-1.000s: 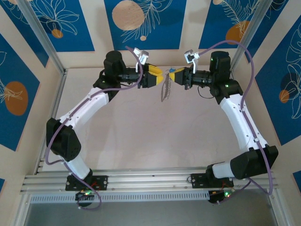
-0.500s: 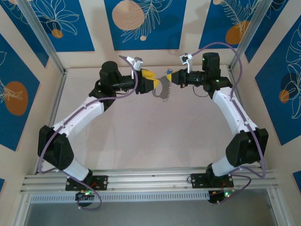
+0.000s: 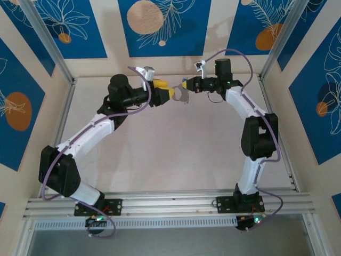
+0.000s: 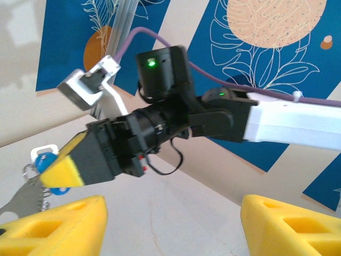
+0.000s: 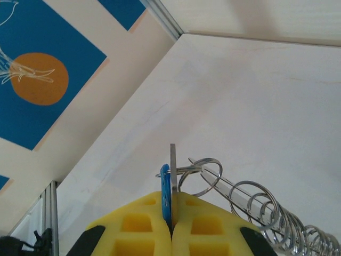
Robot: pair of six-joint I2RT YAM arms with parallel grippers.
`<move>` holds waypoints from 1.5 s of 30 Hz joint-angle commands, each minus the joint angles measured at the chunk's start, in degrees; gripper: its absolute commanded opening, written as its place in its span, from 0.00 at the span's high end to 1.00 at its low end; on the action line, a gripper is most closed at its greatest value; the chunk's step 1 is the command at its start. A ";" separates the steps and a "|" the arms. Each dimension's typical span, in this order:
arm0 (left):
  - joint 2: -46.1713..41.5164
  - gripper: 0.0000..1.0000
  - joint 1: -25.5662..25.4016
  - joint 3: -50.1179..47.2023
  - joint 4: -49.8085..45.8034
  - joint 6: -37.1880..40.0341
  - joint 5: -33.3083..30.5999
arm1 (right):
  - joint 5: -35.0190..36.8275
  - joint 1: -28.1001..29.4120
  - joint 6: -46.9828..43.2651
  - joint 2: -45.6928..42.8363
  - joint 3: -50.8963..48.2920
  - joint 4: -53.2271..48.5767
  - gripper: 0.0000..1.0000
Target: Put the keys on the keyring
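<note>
I will next move my right gripper back toward my base and down to the bare tabletop to let go of the blue key tag [image 5: 165,186], because the keyring hangs unsupported below it.
My right gripper [image 5: 171,198] is shut on a blue key tag [image 5: 165,186], with a thin grey metal edge pinched beside it. Wire rings and a pale coil [image 5: 256,208] of the keyring hang off the key tag to the right. From above, the right gripper [image 3: 187,86] sits at the back of the table with the grey keyring [image 3: 181,97] dangling under it. My left gripper [image 3: 169,95] faces it from the left, open, its yellow fingers [image 4: 53,224] wide apart with nothing between them. The left wrist view has the blue key [image 4: 45,160] tag and grey keyring [image 4: 18,197] at the far left.
The pale table [image 3: 170,149] has blue-and-cream patterned walls on three sides. Metal posts [image 3: 50,45] stand at the back corners. An aluminium rail [image 3: 170,202] carries both arm bases at the near edge.
Both arms have moved to the left. The left jaws have spread and drawn back left from the keyring. The right gripper has carried key tag and keyring leftward and back.
</note>
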 commanded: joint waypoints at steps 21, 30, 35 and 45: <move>-0.37 0.33 0.71 -1.34 1.44 -1.76 0.00 | 5.90 3.21 8.62 -2.62 -28.45 14.93 1.00; -0.24 0.33 0.71 -2.14 2.28 -2.18 0.42 | 8.47 6.09 8.72 -4.33 -33.65 13.29 0.99; 0.33 0.33 0.70 -1.85 3.50 -3.12 0.88 | 9.97 7.86 9.54 -8.09 -38.83 13.45 0.74; -0.58 0.22 0.71 -2.51 2.89 -3.58 1.62 | 12.80 6.98 8.88 -29.87 -45.76 5.58 0.36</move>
